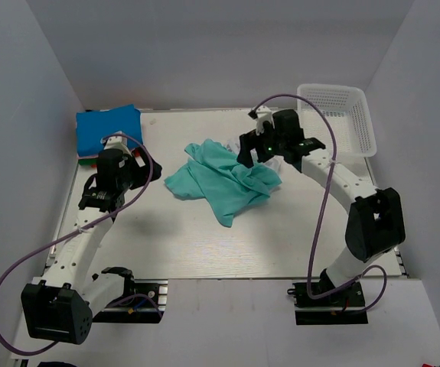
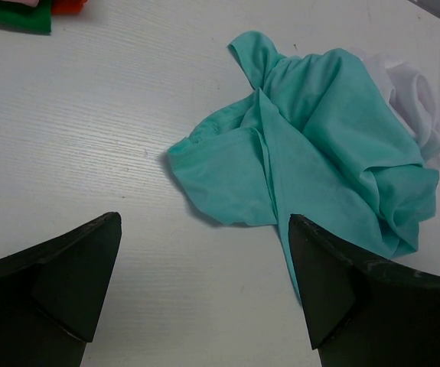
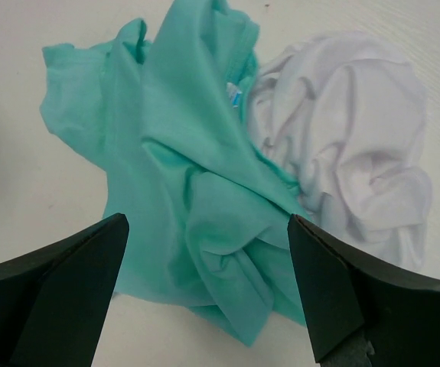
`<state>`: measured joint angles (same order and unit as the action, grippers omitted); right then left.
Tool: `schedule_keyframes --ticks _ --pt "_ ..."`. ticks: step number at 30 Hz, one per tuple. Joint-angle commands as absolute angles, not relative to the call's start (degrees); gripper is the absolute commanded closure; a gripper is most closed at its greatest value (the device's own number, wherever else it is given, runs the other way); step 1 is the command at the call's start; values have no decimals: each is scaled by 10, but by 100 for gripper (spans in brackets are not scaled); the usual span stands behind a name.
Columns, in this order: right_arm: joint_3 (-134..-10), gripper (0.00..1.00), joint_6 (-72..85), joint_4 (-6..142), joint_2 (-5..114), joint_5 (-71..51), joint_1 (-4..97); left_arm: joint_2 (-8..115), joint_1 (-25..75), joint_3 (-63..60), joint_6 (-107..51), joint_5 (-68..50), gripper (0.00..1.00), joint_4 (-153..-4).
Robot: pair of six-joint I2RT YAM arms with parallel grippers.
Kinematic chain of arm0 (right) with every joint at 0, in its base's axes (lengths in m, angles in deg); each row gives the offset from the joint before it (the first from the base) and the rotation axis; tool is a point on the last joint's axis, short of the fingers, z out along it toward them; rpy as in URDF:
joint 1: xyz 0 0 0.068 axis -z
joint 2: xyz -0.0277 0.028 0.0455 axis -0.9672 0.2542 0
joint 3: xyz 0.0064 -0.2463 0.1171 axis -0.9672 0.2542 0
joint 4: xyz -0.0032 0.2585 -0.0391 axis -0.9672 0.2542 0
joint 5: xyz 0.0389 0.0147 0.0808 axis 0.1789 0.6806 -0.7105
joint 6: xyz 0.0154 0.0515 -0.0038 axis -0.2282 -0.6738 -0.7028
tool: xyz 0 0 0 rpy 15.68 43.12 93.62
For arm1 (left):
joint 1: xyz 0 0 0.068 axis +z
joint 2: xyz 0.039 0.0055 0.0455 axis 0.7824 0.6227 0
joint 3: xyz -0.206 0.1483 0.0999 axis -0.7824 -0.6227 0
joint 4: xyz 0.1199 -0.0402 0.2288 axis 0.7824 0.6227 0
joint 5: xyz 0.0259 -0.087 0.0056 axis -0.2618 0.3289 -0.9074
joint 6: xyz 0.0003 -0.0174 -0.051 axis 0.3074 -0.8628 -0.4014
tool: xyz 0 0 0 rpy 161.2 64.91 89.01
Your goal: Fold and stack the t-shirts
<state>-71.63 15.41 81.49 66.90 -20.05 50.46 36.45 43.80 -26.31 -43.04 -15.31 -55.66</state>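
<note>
My right gripper moves down and to the left in the top view onto the teal shirt's raised middle fold (image 1: 216,170) (image 3: 162,153) next, since the fold's top stands above flatter cloth.
A teal t-shirt (image 1: 223,180) lies crumpled in the middle of the table, also in the left wrist view (image 2: 311,160) and the right wrist view (image 3: 181,176). A crumpled white t-shirt (image 3: 350,145) lies beside it on its far right, mostly hidden under my right arm in the top view (image 1: 275,161). A folded blue t-shirt (image 1: 109,128) tops a stack at the far left, with green (image 2: 21,17) and red (image 2: 68,4) edges showing. My left gripper (image 2: 204,294) is open and empty, left of the teal shirt. My right gripper (image 3: 208,290) is open and empty above the teal shirt.
A white plastic lattice basket (image 1: 340,116) stands at the far right corner. White walls close in the table on the left, back and right. The near third of the table (image 1: 227,245) is bare white board.
</note>
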Motion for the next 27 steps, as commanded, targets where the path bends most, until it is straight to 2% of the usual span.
schedule_keyframes --ticks 1,12,16,17,18,19,20,21,27 --pt "-737 10 189 827 681 -148 459 359 436 -272 -433 -151 0 -558" --pt "-802 10 169 832 830 -64 374 364 436 -283 -444 -171 0 -544" --pt "-818 10 173 828 871 20 354 364 436 -283 -444 -171 0 -544" --pt "-831 14 171 840 887 33 352 364 436 -283 -444 -171 0 -544" --pt "-832 47 170 840 890 47 344 364 436 -283 -444 -171 0 -544" --pt "-828 70 166 835 887 60 342 364 436 -283 -444 -171 0 -544" --pt "-814 88 164 824 876 68 341 364 436 -283 -444 -171 0 -544" --pt "-808 100 159 816 870 69 337 364 436 -283 -444 -171 0 -544" --pt "-820 100 142 783 779 59 334 359 436 -289 -444 -171 0 -544"
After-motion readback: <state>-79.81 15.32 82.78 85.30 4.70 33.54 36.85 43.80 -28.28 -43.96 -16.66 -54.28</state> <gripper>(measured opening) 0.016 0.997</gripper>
